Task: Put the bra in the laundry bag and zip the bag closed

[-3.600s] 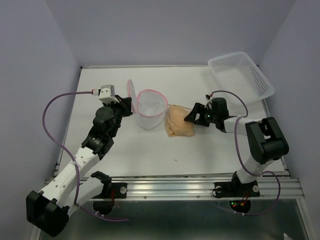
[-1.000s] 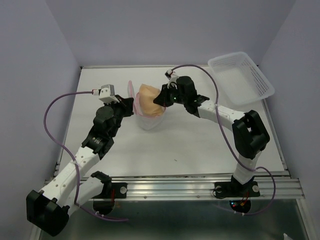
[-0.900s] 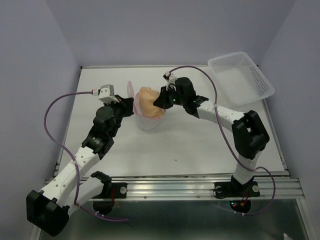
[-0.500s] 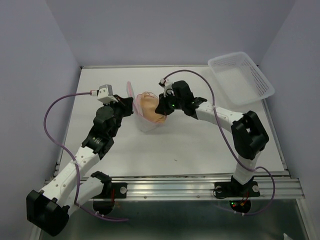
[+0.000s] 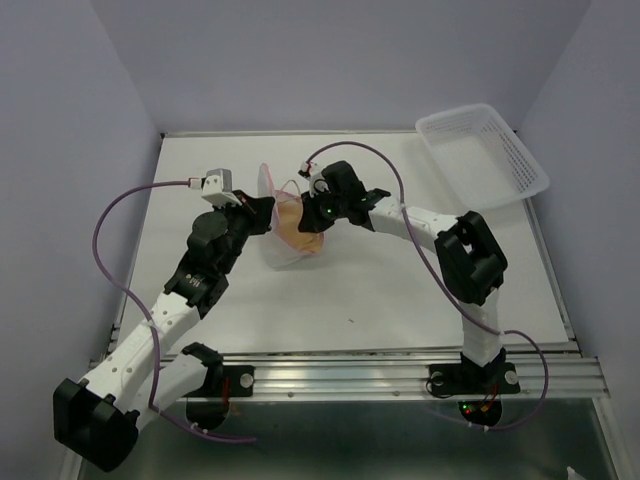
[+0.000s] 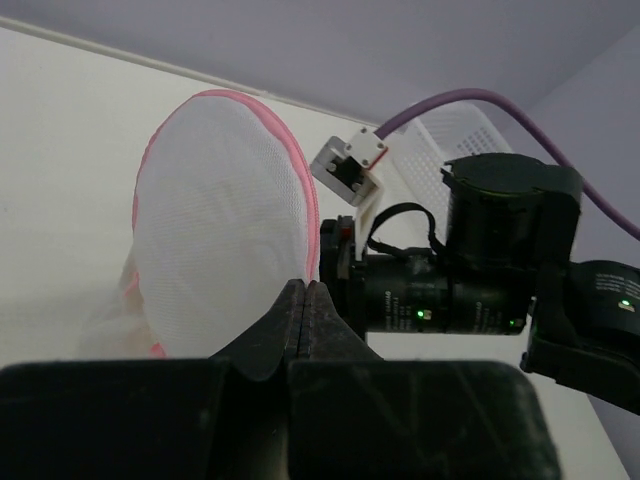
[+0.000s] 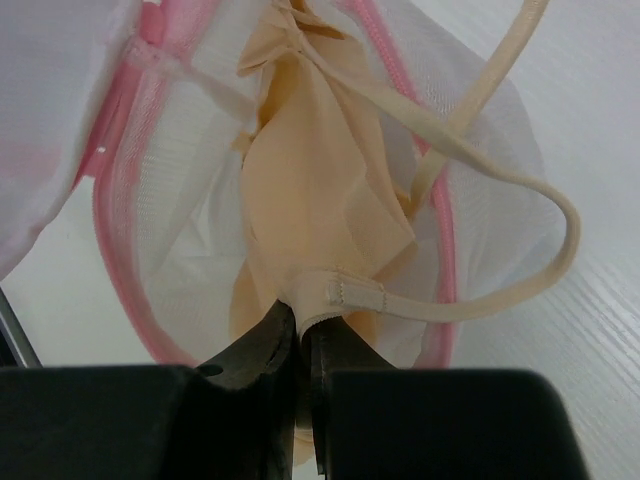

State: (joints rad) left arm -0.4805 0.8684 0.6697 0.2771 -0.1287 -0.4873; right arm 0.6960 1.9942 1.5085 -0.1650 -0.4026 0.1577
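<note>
The bra's held fold is still beside the bag's pink rim (image 7: pixel 443 240), so my right gripper needs to move it toward the bag's upright lid, into the bag's opening, and let it go.
The white mesh laundry bag (image 5: pixel 283 255) with its pink zipper rim stands at mid-table, its round lid (image 6: pixel 220 215) upright. My left gripper (image 5: pixel 265 213) is shut, pinching the bag at the lid's edge (image 6: pixel 305 287). The peach-beige bra (image 5: pixel 291 222) hangs down into the bag's mouth. My right gripper (image 5: pixel 308 213) is shut on a fold of the bra (image 7: pixel 320 200), its fingertips (image 7: pixel 300 325) just inside the pink rim (image 7: pixel 443 240). One bra strap (image 7: pixel 565 225) loops up in the air over the rim.
A white slotted plastic basket (image 5: pixel 485 155) sits at the back right corner. The right arm's purple cable (image 5: pixel 375 160) arcs over the table behind the bag. Grey walls close in the table on three sides.
My right gripper has carried the bra left into the bag's mouth. The bag has slumped slightly toward the left gripper, which stays put.
</note>
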